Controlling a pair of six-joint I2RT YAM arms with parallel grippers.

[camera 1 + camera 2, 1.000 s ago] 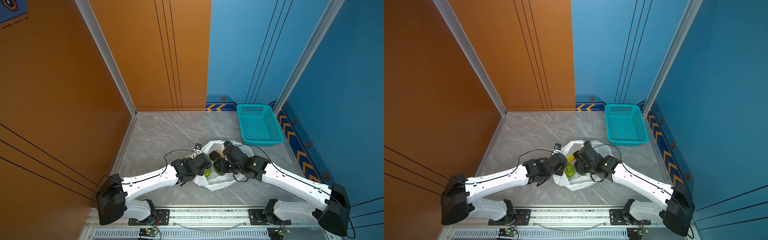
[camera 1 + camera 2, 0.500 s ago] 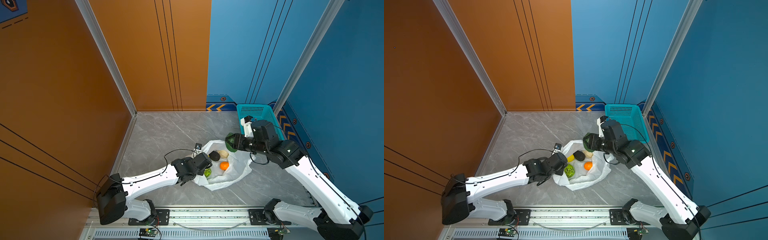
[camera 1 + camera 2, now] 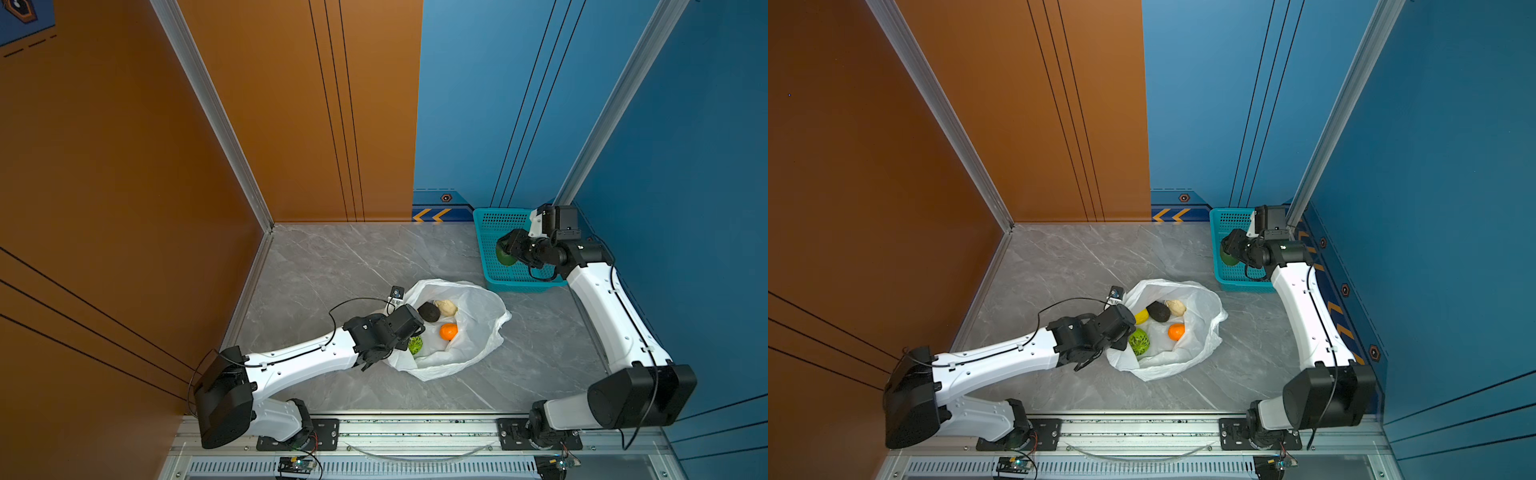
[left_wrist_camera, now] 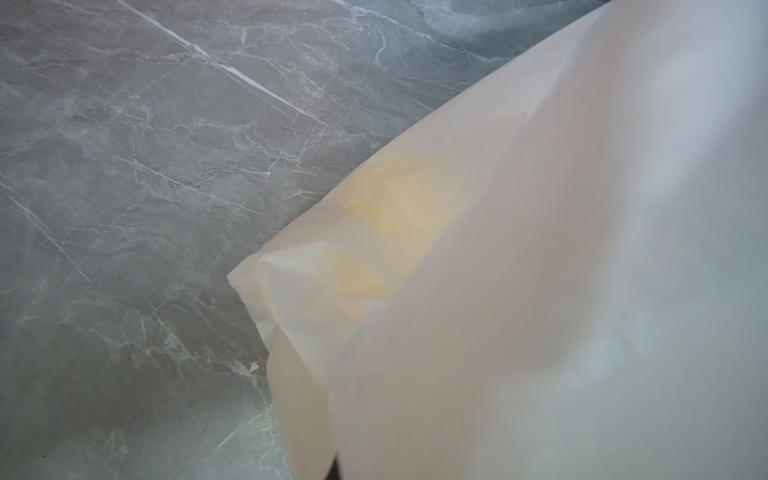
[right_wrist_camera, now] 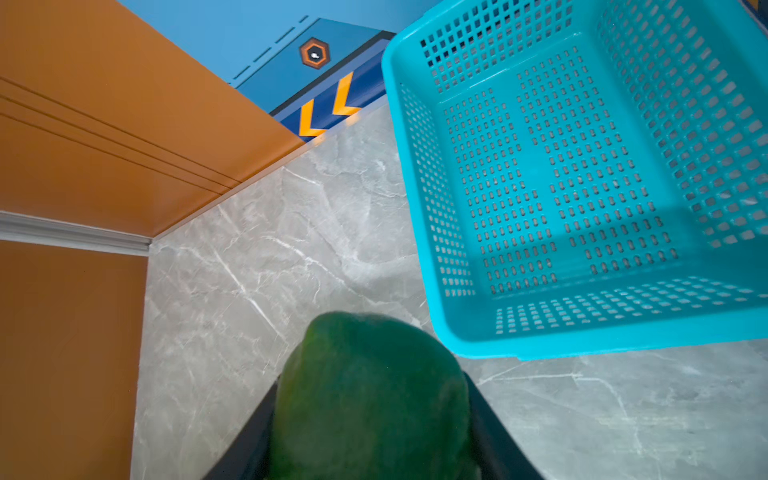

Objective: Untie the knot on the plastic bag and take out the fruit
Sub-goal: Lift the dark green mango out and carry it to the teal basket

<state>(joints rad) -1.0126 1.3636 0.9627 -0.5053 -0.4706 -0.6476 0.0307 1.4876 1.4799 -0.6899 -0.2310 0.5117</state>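
Note:
My right gripper moves the dark green fruit (image 3: 1227, 255) outward next, lowers it inside the basket's rim toward the empty basket's bottom and releases it.
The white plastic bag (image 3: 473, 332) (image 3: 1196, 332) lies on the floor with its mouth wide open; the knot is out of view. Inside it are fruit: an orange one (image 3: 448, 331), a near-black one (image 3: 429, 311), a cream bumpy one (image 3: 446, 307), a bright green scaly one (image 3: 1139, 340) and a yellow one (image 3: 1141, 316). My left gripper (image 3: 409, 334) is at the bag's left rim, shut on the plastic film (image 4: 540, 291), which covers its fingers. My right gripper (image 3: 508, 249) (image 5: 370, 415) is shut on a dark green fruit (image 5: 370, 395) (image 3: 1227, 255) at the basket's left edge.
The teal perforated basket (image 3: 484, 245) (image 5: 415, 145) stands at the back right, against the blue wall, with nothing in it. Orange and blue walls close in the grey marble floor (image 3: 353, 270). The rail with both arm bases runs along the front.
My right arm has lifted the dark green fruit out of the bag and carried it back and right to the basket. The left gripper has stayed on the bag's rim.

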